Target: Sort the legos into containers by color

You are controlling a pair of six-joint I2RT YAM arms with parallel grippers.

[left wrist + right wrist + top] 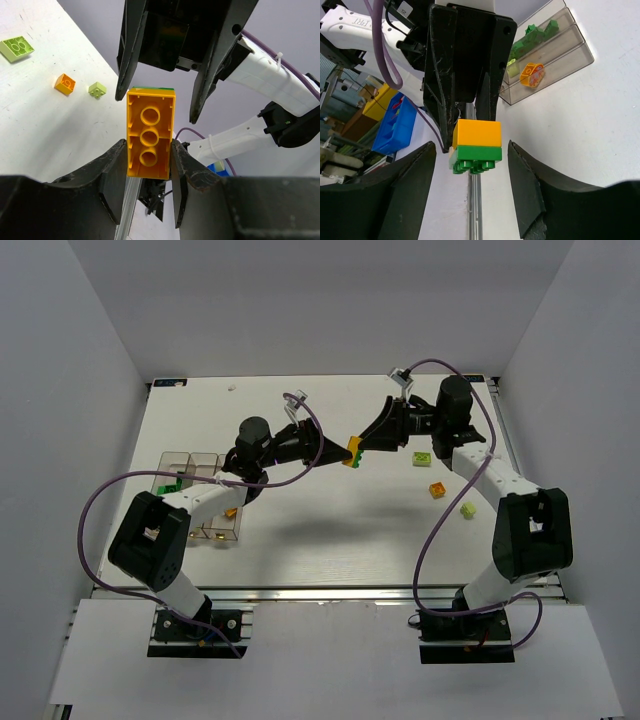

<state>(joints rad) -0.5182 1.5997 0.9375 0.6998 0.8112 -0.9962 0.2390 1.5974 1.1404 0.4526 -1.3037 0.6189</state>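
Note:
The left gripper shifts left in the top view next and lowers over the clear container nearest it to release the orange brick [150, 132], since another lies there.
My left gripper [345, 452] [148, 145] is shut on an orange brick [150, 132] and holds it in the air above the table's middle. A dark green brick [476, 153] is stuck to the orange one [476, 133]. My right gripper [369, 444] [472, 150] faces it head-on. Its open fingers [127, 75] stand either side of the stack's green end without touching. The clear containers [200, 462] [570, 47] stand at the left. They hold several green bricks [532, 35] and an orange one [532, 74].
Loose bricks lie on the table at the right: a pale green one [423, 458] [16, 47], an orange one [437, 489] [65, 83] and a small pale yellow-green one [468, 509] [97, 90]. Grey walls enclose the table on three sides.

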